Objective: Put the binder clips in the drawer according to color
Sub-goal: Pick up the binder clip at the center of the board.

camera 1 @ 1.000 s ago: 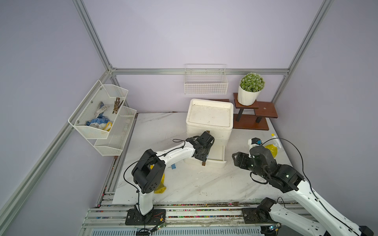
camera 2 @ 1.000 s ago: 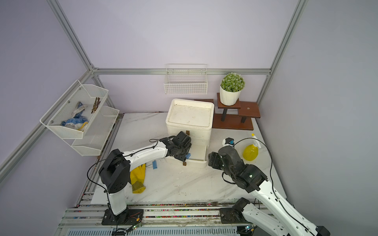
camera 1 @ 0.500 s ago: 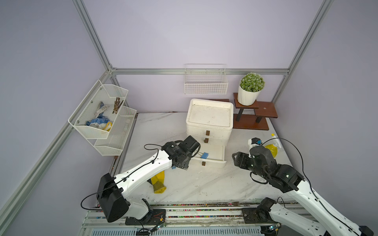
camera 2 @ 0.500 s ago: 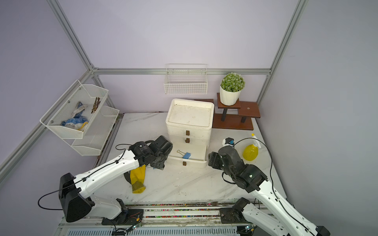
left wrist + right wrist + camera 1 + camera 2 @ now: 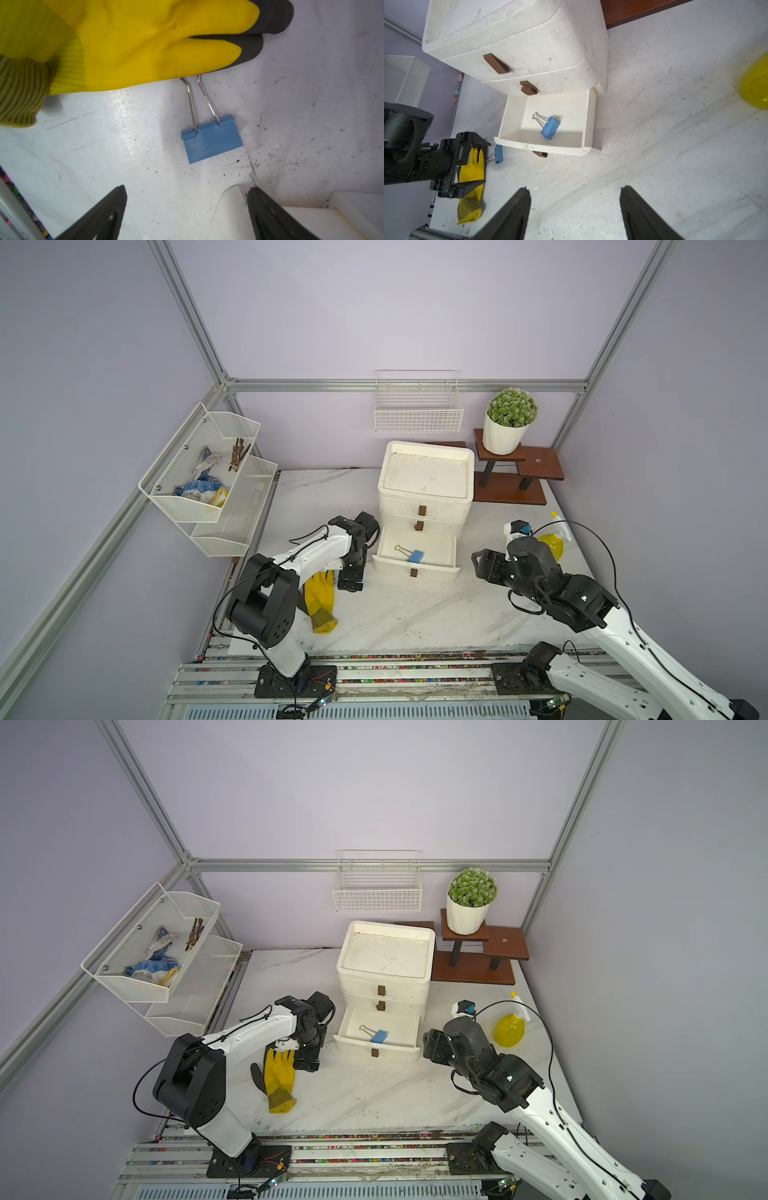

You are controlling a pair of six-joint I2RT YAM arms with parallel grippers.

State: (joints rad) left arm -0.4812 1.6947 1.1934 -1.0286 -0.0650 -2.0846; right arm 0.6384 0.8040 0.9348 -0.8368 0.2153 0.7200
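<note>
I will move my left gripper down next onto the clip's blue body (image 5: 212, 140) on the tabletop, because the wire handles reach under the yellow glove (image 5: 145, 41).
The white drawer unit's bottom drawer (image 5: 395, 568) (image 5: 357, 1048) (image 5: 539, 145) stands pulled out; the two above it are closed. One blue binder clip (image 5: 415, 556) (image 5: 379, 1036) (image 5: 550, 127) lies inside it. A second blue binder clip (image 5: 212, 139) (image 5: 499, 153) lies flat on the table, its wire handles reaching under a yellow glove (image 5: 145, 41) (image 5: 319, 601). My left gripper (image 5: 187, 189) (image 5: 350, 584) points down just left of the drawer, open and empty, a short way from that clip. My right gripper (image 5: 574, 189) (image 5: 482, 564) hovers right of the drawer, open and empty.
A yellow spray bottle (image 5: 550, 543) stands right of the drawers, and a potted plant (image 5: 509, 423) sits on a wooden stand behind. Mesh shelves (image 5: 208, 472) hang on the left wall and a wire basket (image 5: 417, 410) hangs on the back wall.
My left gripper has pulled back out of the open drawer, leaving a blue clip in it, and swung down to the table beside the glove with its jaws wider. The right arm has not moved.
</note>
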